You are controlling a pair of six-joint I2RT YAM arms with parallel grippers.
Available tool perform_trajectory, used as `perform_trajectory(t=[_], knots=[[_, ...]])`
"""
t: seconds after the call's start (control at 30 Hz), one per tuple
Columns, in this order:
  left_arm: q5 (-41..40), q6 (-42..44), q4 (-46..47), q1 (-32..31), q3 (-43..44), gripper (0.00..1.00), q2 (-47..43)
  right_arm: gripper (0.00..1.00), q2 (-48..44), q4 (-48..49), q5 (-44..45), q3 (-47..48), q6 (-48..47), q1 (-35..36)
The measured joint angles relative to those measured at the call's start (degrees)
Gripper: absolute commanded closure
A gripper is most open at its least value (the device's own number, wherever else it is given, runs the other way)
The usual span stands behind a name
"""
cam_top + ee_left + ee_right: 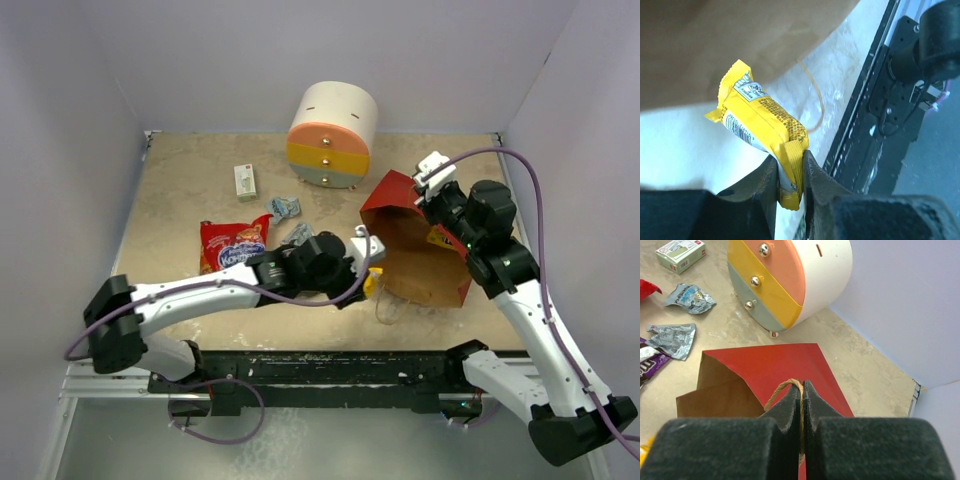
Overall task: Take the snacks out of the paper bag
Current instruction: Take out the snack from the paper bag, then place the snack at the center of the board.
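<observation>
I will move my left gripper left in the top view toward the red candy bag [232, 243] and release the yellow candy wrapper, since other snacks already lie there.
The paper bag [420, 245], red outside and brown inside, lies open at the right middle of the table. My right gripper [802, 390] is shut on its twisted loop handle [782, 389] and holds the bag's upper edge up. My left gripper [791, 167] is shut on a yellow candy wrapper [757, 117] just outside the bag's mouth, low over the table. The red candy bag [232, 243] lies behind the left arm, partly hidden by it. Two silver wrappers [690, 296] and a purple one [647, 362] lie on the table near the bag.
A round white-orange-yellow drawer unit [333, 135] stands at the back. A small white-green box [244, 181] lies to its left. The bag's second loop handle [392, 305] lies on the table near the front rail [330, 368].
</observation>
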Motion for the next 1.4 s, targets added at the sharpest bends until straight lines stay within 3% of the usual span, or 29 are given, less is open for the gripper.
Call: perform_trajectory(t=[0.13, 0.27, 0.37, 0.53, 0.87, 1.17, 1.4], knots=[[-5.4, -3.6, -7.9, 0.0, -2.7, 1.00, -8.8, 1.00, -0.3, 0.3, 0.0, -0.9, 0.0, 0.2], [-18.2, -7.1, -17.7, 1.0, -1.3, 1.00, -14.9, 1.00, -0.9, 0.3, 0.2, -1.4, -0.1, 0.2], [-26.3, -8.1, -22.7, 4.5, 0.9, 1.00, -14.8, 1.00, -1.2, 0.3, 0.2, -1.5, -0.2, 0.2], [-32.5, -8.5, -24.4, 11.5, 2.1, 1.00, -9.9, 1.00, -1.2, 0.0, -0.1, -1.5, -0.2, 0.2], [-31.7, -9.6, -21.0, 18.6, 1.5, 1.00, 0.1, 1.00, -0.9, -1.4, -1.0, -1.3, -0.2, 0.2], [-24.2, -11.0, -17.9, 18.5, -8.8, 1.00, -5.4, 1.00, -0.9, -2.7, -1.1, -1.3, 0.0, 0.2], [-19.7, -10.4, -14.2, 18.5, -13.5, 0.86, -7.1, 1.00, 0.2, -2.7, -1.4, -1.3, 0.0, 0.2]])
